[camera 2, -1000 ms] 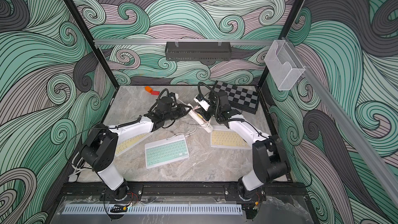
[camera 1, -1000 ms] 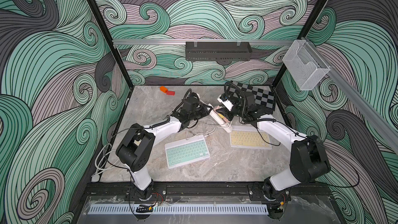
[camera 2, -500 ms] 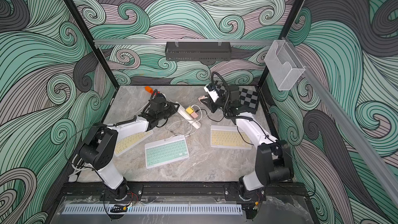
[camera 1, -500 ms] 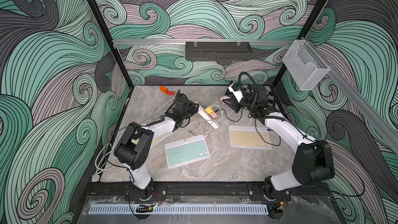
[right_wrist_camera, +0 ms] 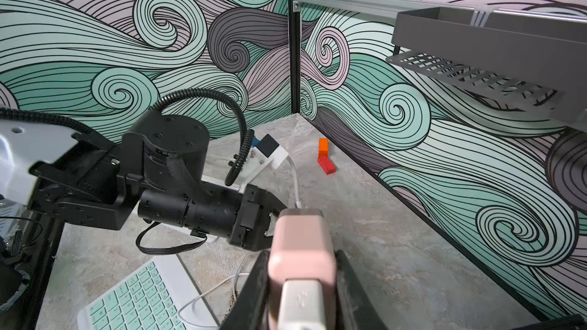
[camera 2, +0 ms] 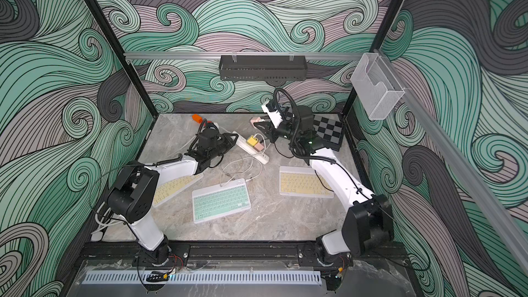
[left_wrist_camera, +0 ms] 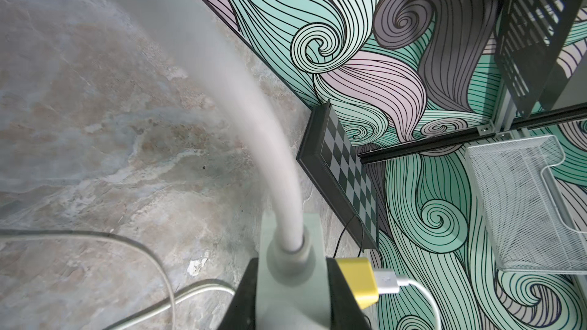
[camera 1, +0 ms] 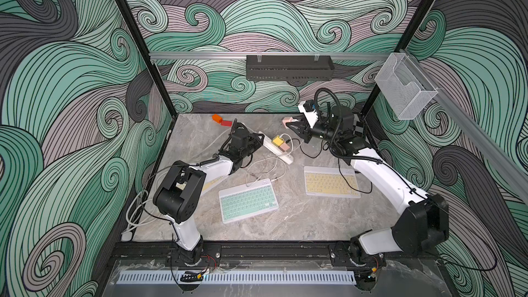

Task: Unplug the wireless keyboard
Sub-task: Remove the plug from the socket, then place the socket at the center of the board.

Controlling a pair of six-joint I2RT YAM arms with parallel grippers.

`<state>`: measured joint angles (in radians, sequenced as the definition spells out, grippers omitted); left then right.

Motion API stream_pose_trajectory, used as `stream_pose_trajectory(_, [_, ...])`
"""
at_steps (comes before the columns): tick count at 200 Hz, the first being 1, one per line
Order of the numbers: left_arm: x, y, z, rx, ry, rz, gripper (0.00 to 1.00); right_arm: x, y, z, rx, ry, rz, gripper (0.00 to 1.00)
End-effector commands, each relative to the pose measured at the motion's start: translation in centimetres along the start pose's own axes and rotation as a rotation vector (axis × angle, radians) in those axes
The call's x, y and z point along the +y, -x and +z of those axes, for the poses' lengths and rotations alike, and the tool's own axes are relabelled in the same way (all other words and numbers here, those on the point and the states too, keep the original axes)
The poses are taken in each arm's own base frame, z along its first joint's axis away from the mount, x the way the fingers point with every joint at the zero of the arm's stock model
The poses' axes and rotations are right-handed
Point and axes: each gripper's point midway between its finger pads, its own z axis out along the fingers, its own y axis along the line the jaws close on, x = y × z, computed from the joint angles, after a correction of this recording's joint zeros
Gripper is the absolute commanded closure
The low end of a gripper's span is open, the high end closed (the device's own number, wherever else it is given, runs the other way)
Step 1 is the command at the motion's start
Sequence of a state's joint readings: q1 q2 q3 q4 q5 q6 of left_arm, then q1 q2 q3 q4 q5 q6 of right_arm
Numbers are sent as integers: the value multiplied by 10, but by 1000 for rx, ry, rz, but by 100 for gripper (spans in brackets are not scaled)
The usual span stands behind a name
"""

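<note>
The second pink charger is clear, so next I should move the power strip's cable end in my left gripper outward onto the bare tabletop and release it there.
A white power strip point(camera 1: 278, 151) lies at mid-back with a yellow charger point(camera 1: 277, 140) and a pink charger point(camera 1: 284, 147) plugged in. My left gripper point(camera 1: 258, 142) is shut on the strip's cord end point(left_wrist_camera: 290, 287). My right gripper point(camera 1: 292, 123) holds a second pink charger point(right_wrist_camera: 301, 242) clear of the strip near the back wall, with a white USB plug point(right_wrist_camera: 300, 303) in it. A green keyboard point(camera 1: 248, 200) lies in the middle and a yellow keyboard point(camera 1: 331, 185) to its right. Another yellow keyboard point(camera 2: 174, 188) lies partly under the left arm.
Orange and red blocks point(camera 1: 221, 120) sit at the back left. A chessboard point(camera 2: 328, 132) lies in the back right corner. Thin white cables point(camera 1: 265, 171) loop between strip and green keyboard. A black shelf point(camera 1: 289, 67) and a mesh holder point(camera 1: 403, 92) hang on the walls.
The right gripper has pulled the pink charger off the strip and carried it up toward the back wall. The left gripper has drawn the strip slightly left.
</note>
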<state>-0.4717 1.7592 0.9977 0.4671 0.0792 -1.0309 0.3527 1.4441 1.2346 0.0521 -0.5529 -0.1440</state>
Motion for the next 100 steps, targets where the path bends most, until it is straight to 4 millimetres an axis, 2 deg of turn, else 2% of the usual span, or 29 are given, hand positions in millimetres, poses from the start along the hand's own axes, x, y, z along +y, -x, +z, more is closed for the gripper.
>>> stream_pose_trajectory(1, [-40, 32, 1, -111, -152, -57, 100, 10, 25, 5, -64, 10, -5, 100])
stream_pose_trajectory(33, [-26, 41, 11, -164, -122, -108, 100, 37, 60, -6, -155, 78, 8, 100])
stream_pose_trajectory(100, [-3, 61, 41, -209, -115, -161, 100, 85, 117, -60, -318, 214, -11, 100])
